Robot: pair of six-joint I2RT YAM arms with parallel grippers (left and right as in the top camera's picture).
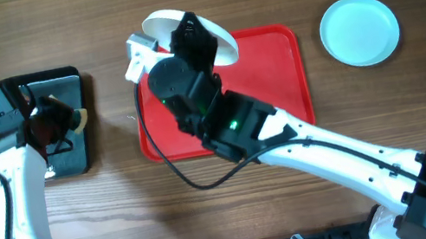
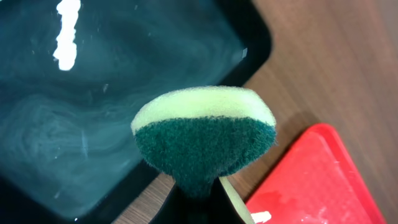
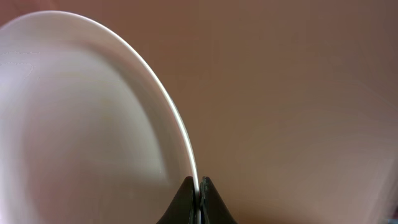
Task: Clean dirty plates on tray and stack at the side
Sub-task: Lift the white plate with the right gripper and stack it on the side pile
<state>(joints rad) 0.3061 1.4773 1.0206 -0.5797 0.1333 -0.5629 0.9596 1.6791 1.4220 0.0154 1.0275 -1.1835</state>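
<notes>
I will next move my right gripper to the right in the overhead view and down, to let go of its plate on the aqua-rimmed plate [image 1: 359,30], because that one is beside the tray.
My right gripper [image 3: 198,184] is shut on the rim of a nearly all white plate [image 3: 81,118] and holds it tilted on edge above the far left corner of the red tray [image 1: 274,65]; the plate's rim shows past the arm in the overhead view [image 1: 225,40]. An aqua-rimmed plate [image 1: 359,30] lies flat on the table to the right of the tray. My left gripper [image 2: 202,190] is shut on a green and yellow sponge [image 2: 205,134] over the right edge of the black tray [image 2: 93,106]. A third plate is hidden.
The black tray [image 1: 70,158] lies at the left of the wooden table. The right arm [image 1: 324,152] stretches across the tray's near half. A white arm part [image 1: 136,58] sits by the tray's far left corner. Cables run along the left edge.
</notes>
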